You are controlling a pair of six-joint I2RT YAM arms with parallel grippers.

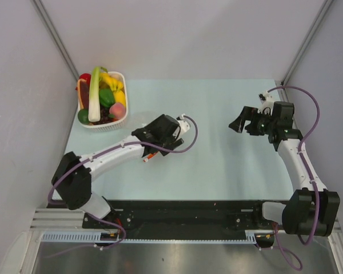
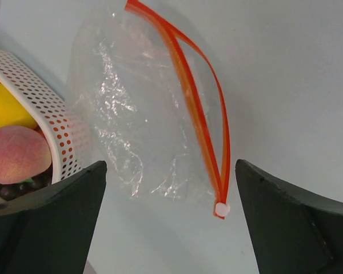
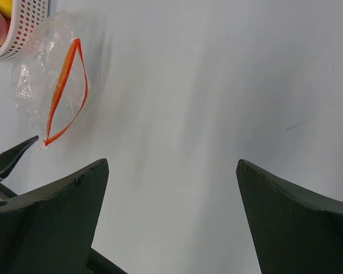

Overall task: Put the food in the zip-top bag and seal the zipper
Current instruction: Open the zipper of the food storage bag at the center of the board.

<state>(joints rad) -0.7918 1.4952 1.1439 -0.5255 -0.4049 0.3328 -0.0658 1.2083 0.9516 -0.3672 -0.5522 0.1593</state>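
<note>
The left gripper moves down next, fingers open astride the zipper's basket-side piece below it, and closes where the gap between its fingers sets that piece apart from the other piece.
The food lies heaped in a white basket at the back left, a long green-white stalk across it. In the left wrist view a peach-coloured fruit and a yellow one show inside. The zip-top bag lies flat and empty beside the basket. Its orange-red zipper gapes, with the white slider at the near end. My left gripper hangs open above the bag's slider end, touching nothing. My right gripper is open far to the right, over bare table.
The perforated basket wall stands just left of the bag, close to my left finger. From the right wrist view the bag and basket lie far off to the left. Grey walls close the table at the back and sides.
</note>
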